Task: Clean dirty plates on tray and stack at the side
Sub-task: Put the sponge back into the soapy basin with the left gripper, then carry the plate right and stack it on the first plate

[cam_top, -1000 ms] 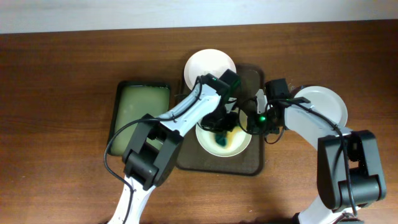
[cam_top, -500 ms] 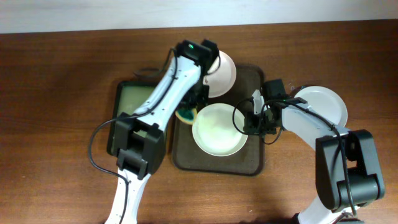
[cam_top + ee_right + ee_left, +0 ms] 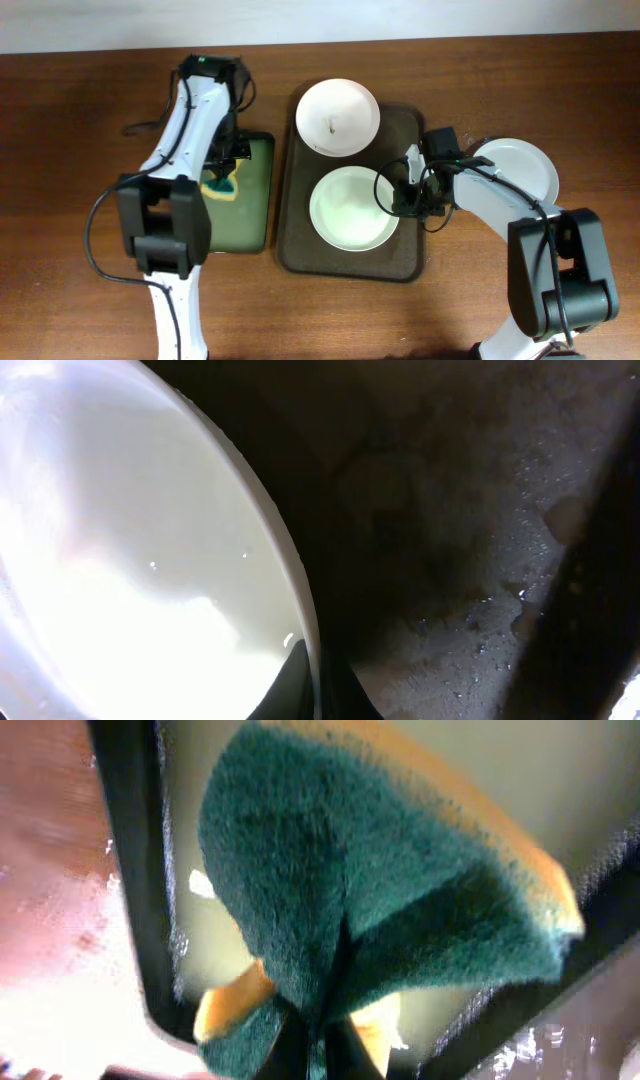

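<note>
The green and yellow sponge goes down in my left gripper onto the pale green inside of the smaller tray next and is released, since the near plate looks clean.
The dark tray holds two white plates. The far plate has a small dark smear at its centre. The near plate looks clean. My right gripper is shut on the near plate's right rim, seen close in the right wrist view. A third white plate lies on the table right of the tray. My left gripper is shut on a green and yellow sponge over the smaller tray.
The smaller black-rimmed tray with pale green inside lies left of the dark tray, and shows in the left wrist view. A pale wall edge runs along the table's far side.
My left arm has carried the sponge off the near plate and left, over to the smaller tray. The far plate is uncovered. My right gripper has stayed on the near plate's rim.
</note>
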